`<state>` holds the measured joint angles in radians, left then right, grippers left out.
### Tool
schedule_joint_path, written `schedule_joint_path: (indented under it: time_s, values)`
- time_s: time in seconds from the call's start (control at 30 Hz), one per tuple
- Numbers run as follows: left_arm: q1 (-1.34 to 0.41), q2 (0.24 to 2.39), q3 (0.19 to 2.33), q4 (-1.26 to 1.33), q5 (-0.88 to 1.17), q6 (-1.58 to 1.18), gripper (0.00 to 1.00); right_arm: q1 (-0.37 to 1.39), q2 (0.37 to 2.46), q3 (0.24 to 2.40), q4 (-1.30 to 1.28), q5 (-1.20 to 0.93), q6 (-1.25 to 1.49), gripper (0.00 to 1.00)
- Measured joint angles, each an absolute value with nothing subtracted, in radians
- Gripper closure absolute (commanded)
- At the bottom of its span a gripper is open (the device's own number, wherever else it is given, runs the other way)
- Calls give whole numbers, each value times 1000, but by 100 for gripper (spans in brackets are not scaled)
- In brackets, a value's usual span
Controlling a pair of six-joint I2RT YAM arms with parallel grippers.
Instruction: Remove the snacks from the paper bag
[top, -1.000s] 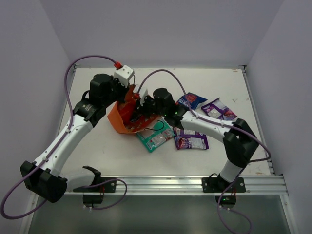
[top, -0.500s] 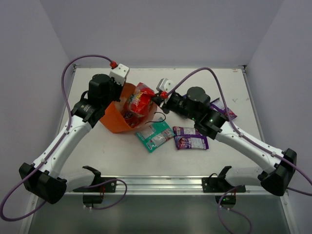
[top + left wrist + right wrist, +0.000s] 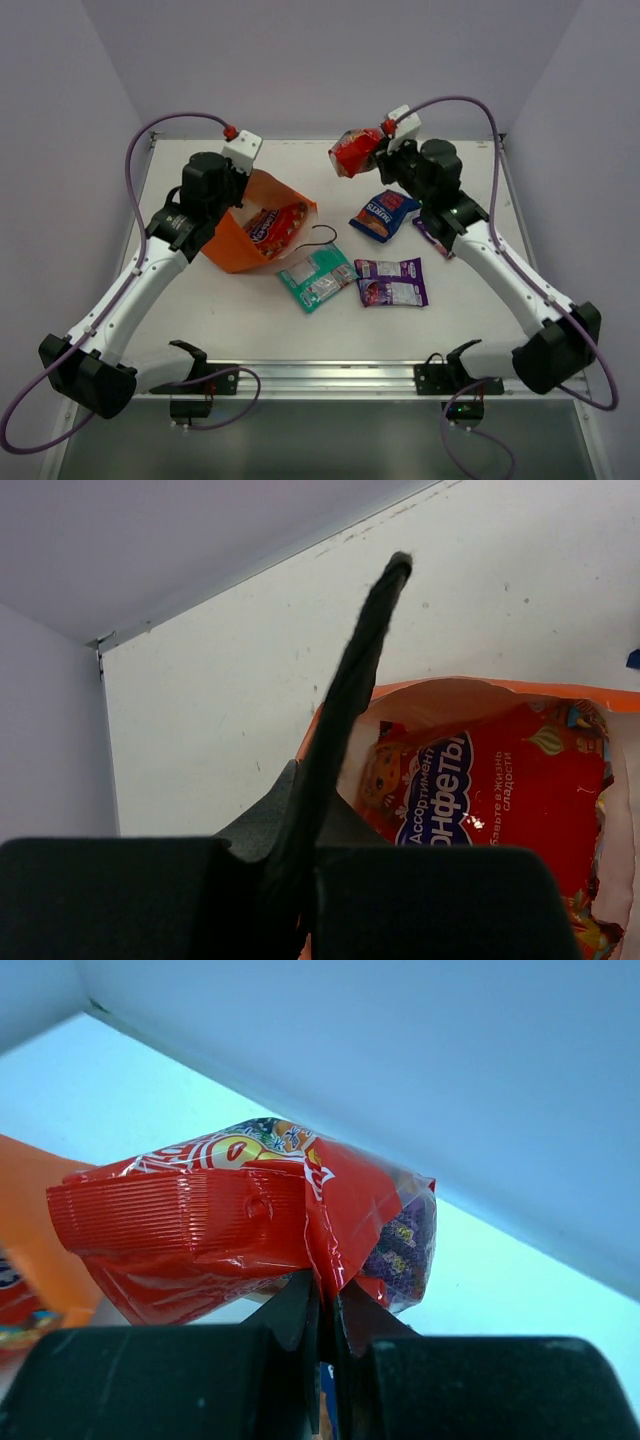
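My right gripper holds the red packet and will next bring it down to the left in the top view, onto the clear tabletop by the bag's opening (image 3: 329,194) below, and release it.
The orange paper bag (image 3: 232,248) lies tipped with its mouth to the right. My left gripper (image 3: 238,188) is shut on one of its handles, and in the left wrist view (image 3: 385,590) the black cord (image 3: 335,715) sits between the fingers. A red packet (image 3: 276,222) lies inside the bag (image 3: 500,800). My right gripper (image 3: 378,150) is shut on another red packet (image 3: 353,153), held in the air over the table's back; the pinched seam shows in the right wrist view (image 3: 325,1285). Blue-and-red (image 3: 383,215), teal (image 3: 318,277) and purple (image 3: 392,283) packets lie on the table.
A second purple packet (image 3: 427,236) is mostly hidden under my right arm. The bag's other black cord handle (image 3: 322,235) loops out over the teal packet. White walls close the table at the back and both sides. A metal rail runs along the near edge.
My right gripper drew a red packet out of the bag and carried it up and back to the right. The left gripper kept hold of the bag, which stayed about where it was.
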<state>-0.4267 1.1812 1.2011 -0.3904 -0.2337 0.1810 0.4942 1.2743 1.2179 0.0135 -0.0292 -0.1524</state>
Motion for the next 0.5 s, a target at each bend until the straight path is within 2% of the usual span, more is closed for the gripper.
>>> schedule_joint_path:
  time_s: [0.27,0.3,0.4,0.43,0.5]
  values:
    - [-427,1164,1193,-396,-226,184,100,476,1724,1320,68,-18,-62,100]
    - [-427,1163,1191,-398,-224,184,100,478,1775,1332,75,-20,-45,96]
    - [-427,1157,1187,-398,-220,185,100,485,1870,1345,72,-37,0,73]
    - [-427,1156,1187,-398,-219,185,100,487,1885,1343,67,-42,12,52]
    - [-427,1154,1186,-399,-215,186,100,494,1880,1331,68,-60,27,36]
